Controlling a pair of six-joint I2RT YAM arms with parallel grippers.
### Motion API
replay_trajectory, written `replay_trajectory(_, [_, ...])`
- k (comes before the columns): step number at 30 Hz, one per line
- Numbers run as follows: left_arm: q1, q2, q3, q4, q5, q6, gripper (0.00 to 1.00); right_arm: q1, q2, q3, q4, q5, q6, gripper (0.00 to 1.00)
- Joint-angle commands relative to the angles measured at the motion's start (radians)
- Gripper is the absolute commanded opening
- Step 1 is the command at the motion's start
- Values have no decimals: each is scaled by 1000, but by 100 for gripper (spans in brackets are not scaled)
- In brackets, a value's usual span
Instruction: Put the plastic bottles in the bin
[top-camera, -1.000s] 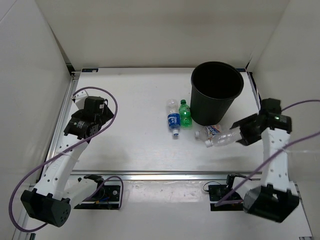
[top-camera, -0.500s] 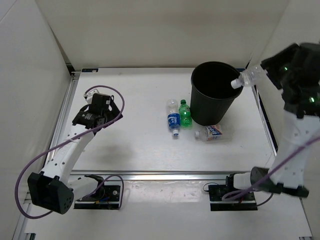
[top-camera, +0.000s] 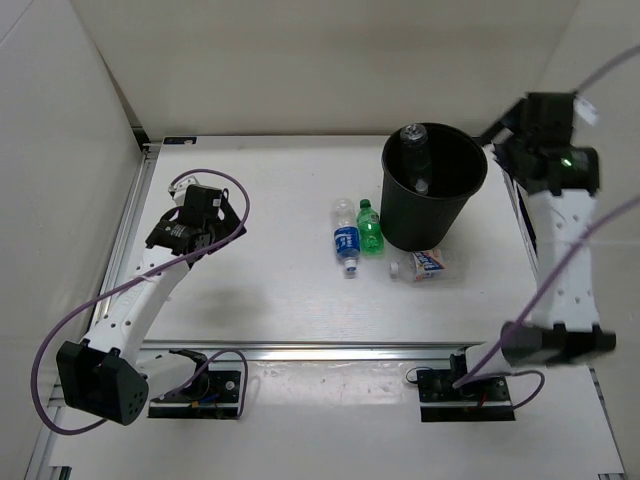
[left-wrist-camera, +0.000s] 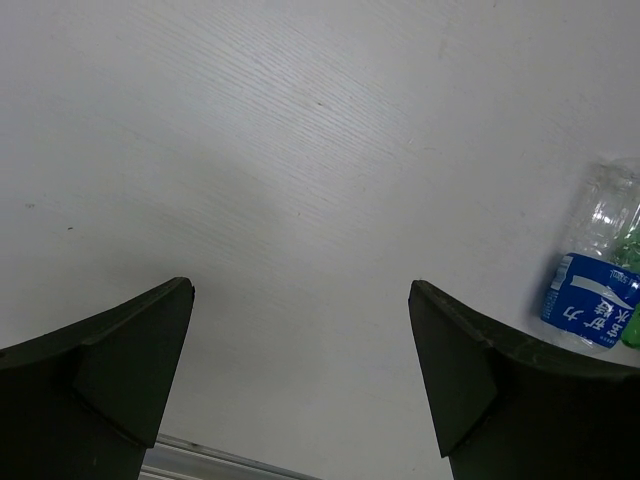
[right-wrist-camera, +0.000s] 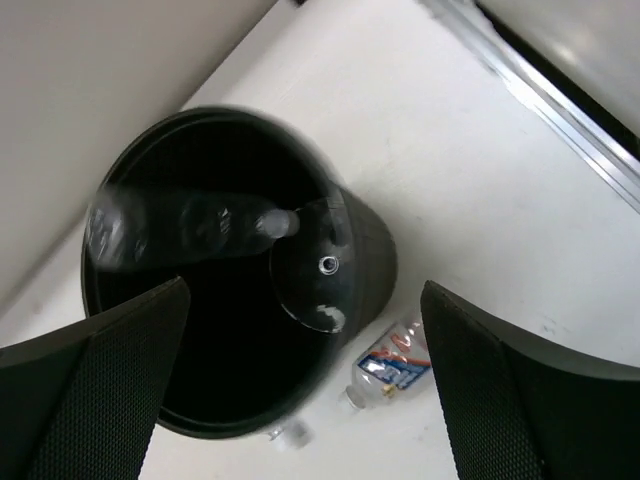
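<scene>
My right gripper is to go back and down past the bin (top-camera: 445, 215), so that it comes over the base of the white-red-blue labelled bottle (top-camera: 424, 265).
The tall black bin (top-camera: 445, 215) stands at the back right of the table. A plain clear bottle (top-camera: 415, 157) is inside its mouth; in the right wrist view that bottle (right-wrist-camera: 185, 225) is a blur within the bin (right-wrist-camera: 372, 268). My right gripper (top-camera: 510, 140) hangs open and empty above the bin's right rim. Left of the bin lie a blue-labelled bottle (top-camera: 347, 238) and a green bottle (top-camera: 370, 228); a white-red-blue labelled bottle (top-camera: 424, 265) lies at its front. My left gripper (top-camera: 198, 215) hovers open and empty over the left of the table, well away from the blue-labelled bottle (left-wrist-camera: 598, 295).
White walls close in the table on three sides. An aluminium rail (top-camera: 330, 350) runs along the near edge, and another rail (right-wrist-camera: 545, 90) runs along the right side, close to the bin. Purple cables (top-camera: 235, 205) loop off both arms.
My right arm lifted the plain clear bottle from the table up to the bin's rim, then opened; the bottle now drops into the bin. The left gripper shifted slightly towards the back.
</scene>
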Motion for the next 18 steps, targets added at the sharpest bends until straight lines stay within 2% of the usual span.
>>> replay_trajectory(1, [-6,-12,36,10,-27,8,100,-147,-228,-138,-37,-89,143,100])
replay_trajectory(2, [-6,-12,36,10,-27,8,100,-192,-262,-263,-46,-146,165,100])
replay_trajectory(5, [-6,-12,36,10,-27,8,100,-362,-380,-462,-46,-304,220,100])
replay_trajectory(8, [-6,-12,36,10,-15,8,100,-390,-420,-654,-46,-367,301,100])
replay_trajectory(10, [-6,-3,27,10,-5,8,100,-439,-429,-795,6,-499,373,100])
replay_trajectory(14, [-6,-3,17,10,5,8,100,-476,-359,-906,93,-683,406,100])
replay_trajectory(18, [-6,-3,7,10,5,-2,100,-485,-258,-915,136,-699,417,100])
